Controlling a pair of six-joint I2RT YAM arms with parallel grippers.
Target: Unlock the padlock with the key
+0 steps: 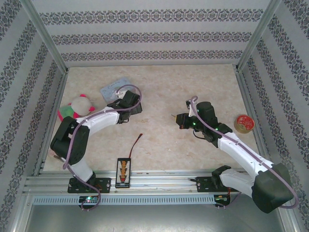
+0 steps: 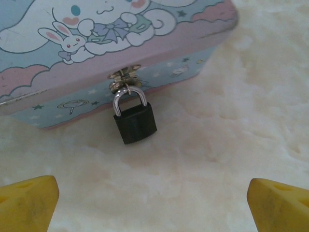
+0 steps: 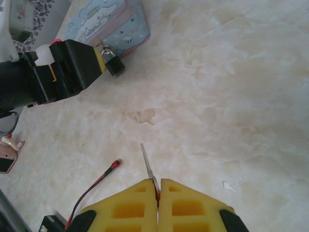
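My left gripper should lower next and ease outward to close its spread fingers on the padlock's black body [image 2: 136, 124], still beyond them.
The padlock [image 2: 135, 121], a small black body on a silvery shackle, hangs from the hasp at the front of the light-blue cartoon tin [image 2: 96, 58]. My left gripper [image 2: 154, 205] hovers just before it, open wide, its yellow fingers [image 2: 29, 203] at the frame's lower corners and apart from the lock. My right gripper [image 3: 158, 186] is shut on the key [image 3: 147, 166], whose thin silvery blade sticks out forward. Far ahead of it sit the padlock [image 3: 113, 63] and the left gripper [image 3: 72, 65]. From above, the right gripper [image 1: 178, 118] is right of the left gripper [image 1: 133, 107].
A pink and white plush toy [image 1: 77, 107] lies at the left wall. A tape roll [image 1: 244, 123] sits at the right. A black strip with orange marks [image 1: 123, 171] and a dark wire with a red tip [image 1: 136, 141] lie near the front edge. Patterned walls enclose the table.
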